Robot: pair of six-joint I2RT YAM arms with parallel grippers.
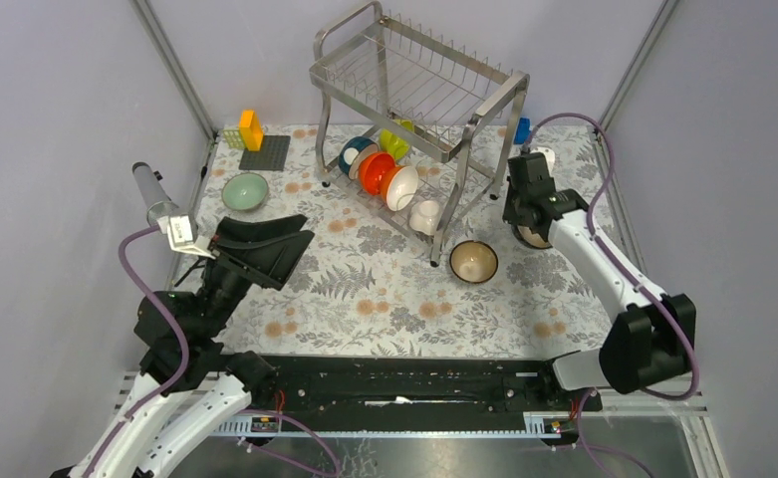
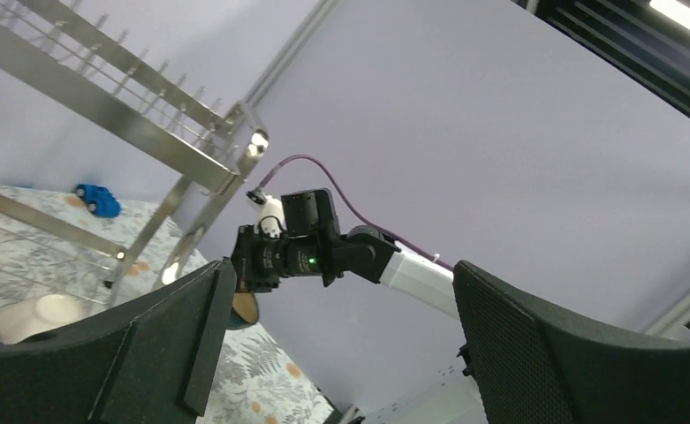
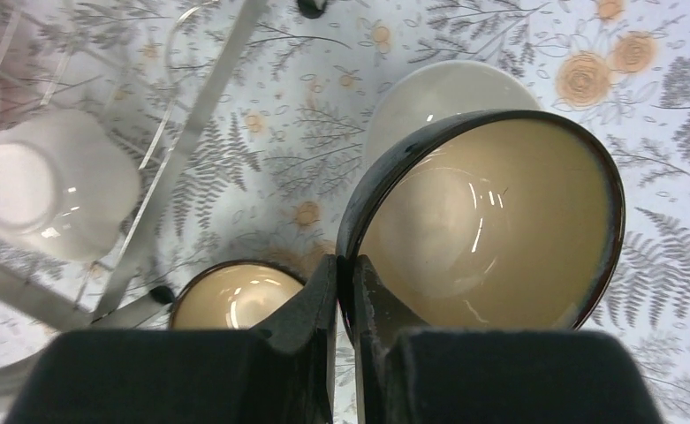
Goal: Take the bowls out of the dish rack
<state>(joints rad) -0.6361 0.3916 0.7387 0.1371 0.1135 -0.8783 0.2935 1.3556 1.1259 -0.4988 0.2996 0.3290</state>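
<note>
The brown-gold bowl hangs above the white bowl (image 3: 447, 94) on the tabletop. My right gripper should next move down toward the white bowl and release the brown-gold bowl's rim.
The steel dish rack (image 1: 414, 75) stands at the back centre. Its lower tier holds a blue bowl (image 1: 353, 154), a yellow-green bowl (image 1: 394, 142), an orange-red bowl (image 1: 375, 171) and white bowls (image 1: 424, 214). A pale green bowl (image 1: 245, 191) and a brown-gold bowl (image 1: 473, 261) sit on the table. My right gripper (image 3: 348, 283) is shut on the rim of a second brown-gold bowl (image 3: 491, 238), held just above a white bowl (image 3: 438, 93) on the table right of the rack. My left gripper (image 1: 265, 249) is open and empty, left of the rack.
A yellow block (image 1: 251, 129) stands on a dark mat (image 1: 265, 152) at the back left. A blue toy (image 1: 522, 129) lies behind the rack's right leg. A grey cylinder (image 1: 150, 189) juts out at the left edge. Grey walls close in both sides.
</note>
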